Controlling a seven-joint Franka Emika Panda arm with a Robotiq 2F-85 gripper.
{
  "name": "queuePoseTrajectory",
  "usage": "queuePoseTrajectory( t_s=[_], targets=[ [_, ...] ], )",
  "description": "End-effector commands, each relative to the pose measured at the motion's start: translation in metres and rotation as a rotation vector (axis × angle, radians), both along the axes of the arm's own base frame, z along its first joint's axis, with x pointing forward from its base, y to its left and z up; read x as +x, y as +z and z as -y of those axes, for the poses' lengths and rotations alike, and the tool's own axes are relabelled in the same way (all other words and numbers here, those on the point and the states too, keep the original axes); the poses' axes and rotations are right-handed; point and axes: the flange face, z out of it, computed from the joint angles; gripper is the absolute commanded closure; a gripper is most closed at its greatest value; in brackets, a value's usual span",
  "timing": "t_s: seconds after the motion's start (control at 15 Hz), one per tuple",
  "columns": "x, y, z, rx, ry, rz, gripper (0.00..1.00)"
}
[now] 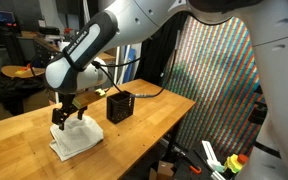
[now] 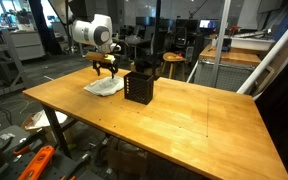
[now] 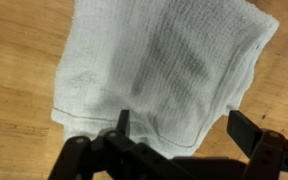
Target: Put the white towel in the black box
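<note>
The bare wood beside the towel's edge is under one spread finger, so my gripper should lower next while shifting onto the middle of the white towel (image 1: pixel 76 140) (image 3: pixel 171 84).
The white towel (image 1: pixel 76 140) lies crumpled on the wooden table; it also shows in an exterior view (image 2: pixel 104 87) and fills the wrist view (image 3: pixel 159 65). The black box (image 1: pixel 119 107) stands upright on the table beside the towel, and shows in an exterior view (image 2: pixel 138 86). My gripper (image 1: pixel 66 118) hangs just above the towel, open and empty. In the wrist view its two fingers (image 3: pixel 184 128) are spread wide, one over the towel's edge, one over bare wood. The gripper also shows in an exterior view (image 2: pixel 106 70).
The wooden table (image 2: pixel 194 120) stretches wide to the side of the box. A black cable (image 1: pixel 144 92) runs from the arm past the box. A patterned screen (image 1: pixel 219 80) stands behind the table edge. Clutter lies on the floor below.
</note>
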Motion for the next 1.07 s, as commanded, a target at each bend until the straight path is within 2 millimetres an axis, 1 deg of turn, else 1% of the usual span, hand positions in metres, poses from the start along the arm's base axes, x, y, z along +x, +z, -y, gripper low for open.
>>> queuePoseTrajectory(
  t_s=[0.0, 0.27, 0.4, 0.87, 1.0],
  targets=[
    [0.011, -0.023, 0.008, 0.017, 0.037, 0.010, 0.00],
    [0.006, -0.045, 0.011, 0.024, 0.082, -0.017, 0.00],
    [0.003, -0.052, 0.009, 0.024, 0.107, -0.032, 0.00],
    [-0.004, -0.053, 0.001, 0.025, 0.182, -0.046, 0.00],
    [-0.004, -0.053, 0.000, 0.021, 0.190, -0.046, 0.26]
  ],
)
